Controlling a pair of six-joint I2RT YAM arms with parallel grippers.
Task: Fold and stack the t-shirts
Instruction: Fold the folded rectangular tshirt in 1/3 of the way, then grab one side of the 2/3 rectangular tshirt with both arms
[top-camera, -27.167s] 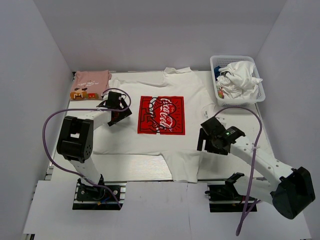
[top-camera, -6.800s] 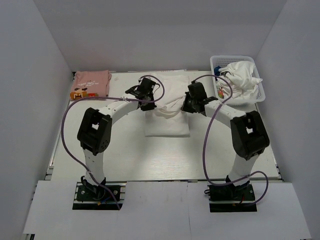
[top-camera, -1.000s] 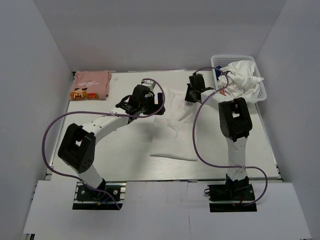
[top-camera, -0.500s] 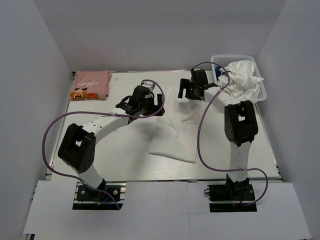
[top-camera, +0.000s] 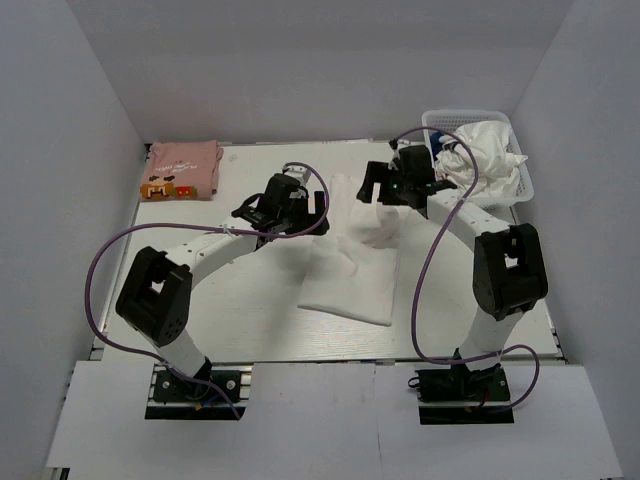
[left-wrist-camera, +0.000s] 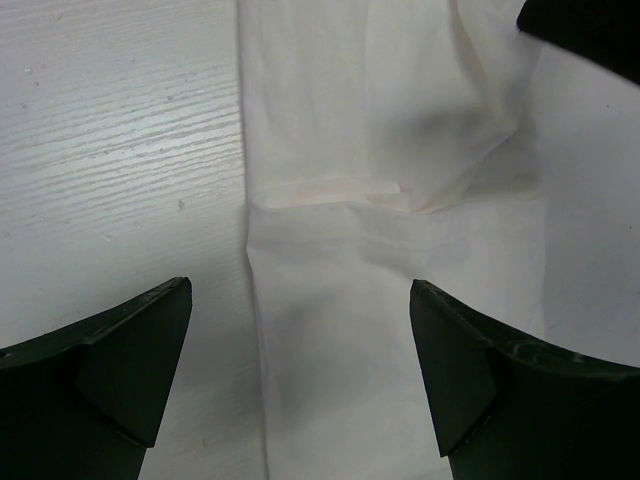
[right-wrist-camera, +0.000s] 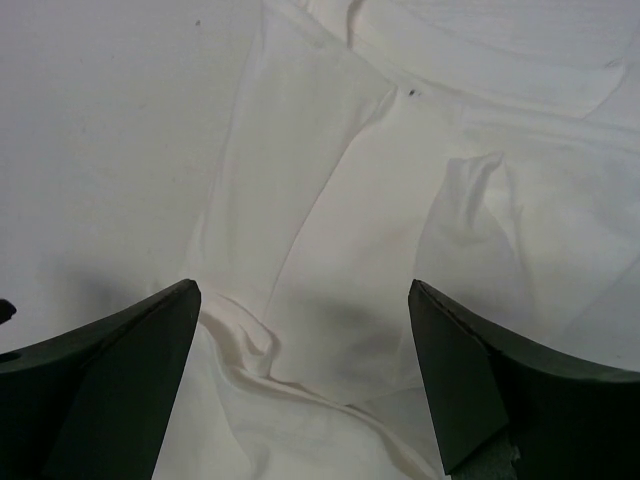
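Observation:
Next, my left gripper will move back and down onto the white shirt's near corner on the pink shirt's side to close there, as bare table borders it.
The white t-shirt lies folded into a long, rumpled strip in the middle of the table, its red print hidden. The pink t-shirt lies folded at the back left, its orange-brown print showing at the near edge. My left gripper is open and empty above the white shirt's left edge; in the left wrist view the white shirt lies between the fingers. My right gripper is open and empty above the shirt's wrinkled far end, and the right wrist view shows the creased cloth below it.
A white mesh basket with crumpled white clothes stands at the back right, close to the right arm. Purple cables loop off both arms. Bare table shows left and near of the white shirt.
My right gripper has opened, dropped the shirt's far end and shifted a little nearer as its arm swung right. The shirt's far end now lies rumpled. The left arm barely moved.

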